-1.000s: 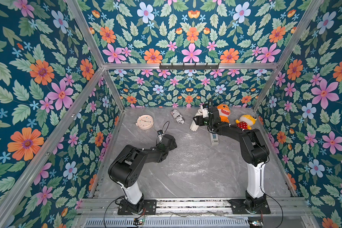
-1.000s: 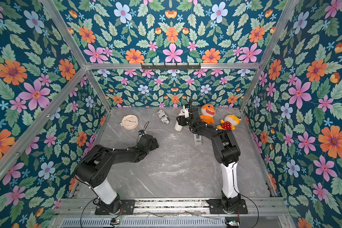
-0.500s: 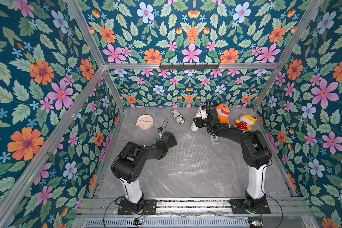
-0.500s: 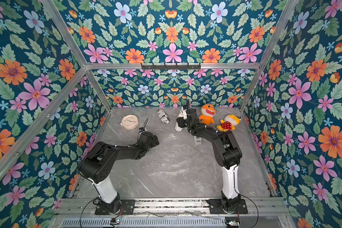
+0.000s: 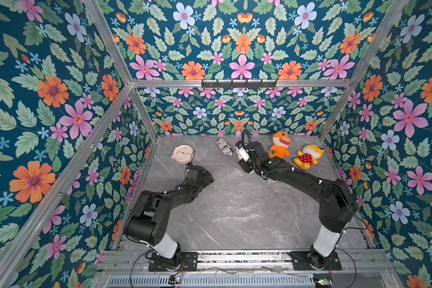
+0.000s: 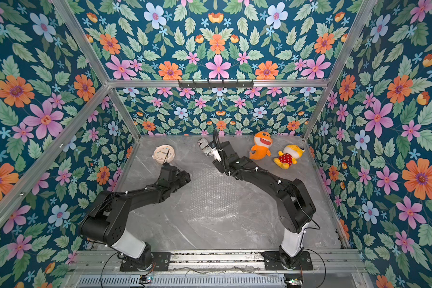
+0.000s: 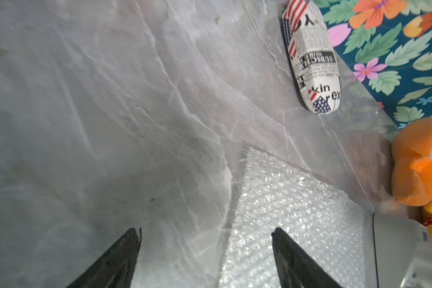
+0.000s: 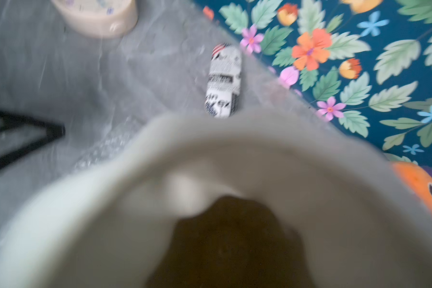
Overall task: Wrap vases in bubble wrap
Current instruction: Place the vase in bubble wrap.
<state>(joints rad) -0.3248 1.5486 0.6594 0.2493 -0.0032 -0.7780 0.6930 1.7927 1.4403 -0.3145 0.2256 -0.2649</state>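
The bubble wrap lies flat and bare, so next my right gripper needs to draw back over the sheet's middle (image 5: 237,199), lower and tip the vase onto its side, and release.
The bubble wrap (image 5: 235,194) (image 6: 212,194) lies flat in the middle of the table. My left gripper (image 7: 206,230) hangs open over its far left corner, one finger above the sheet (image 7: 297,212) and one above bare table. In both top views the left gripper (image 5: 208,178) (image 6: 186,177) sits at that corner. My right gripper (image 5: 246,165) is at the sheet's far right end, shut on the vase. The cream vase's flared rim (image 8: 235,154) fills the right wrist view, blurred, and hides the fingers. In both top views the wrist covers most of the vase.
A round cream clock (image 5: 182,154) lies at the back left. A newsprint-patterned case (image 5: 224,147) (image 7: 309,62) lies by the back wall. An orange plush (image 5: 279,147) and a yellow plush (image 5: 308,155) lie at the back right. Floral walls enclose three sides.
My right gripper has come forward from the back wall to the far end of the bubble wrap, bringing the vase with it. The left gripper has moved a little to the left.
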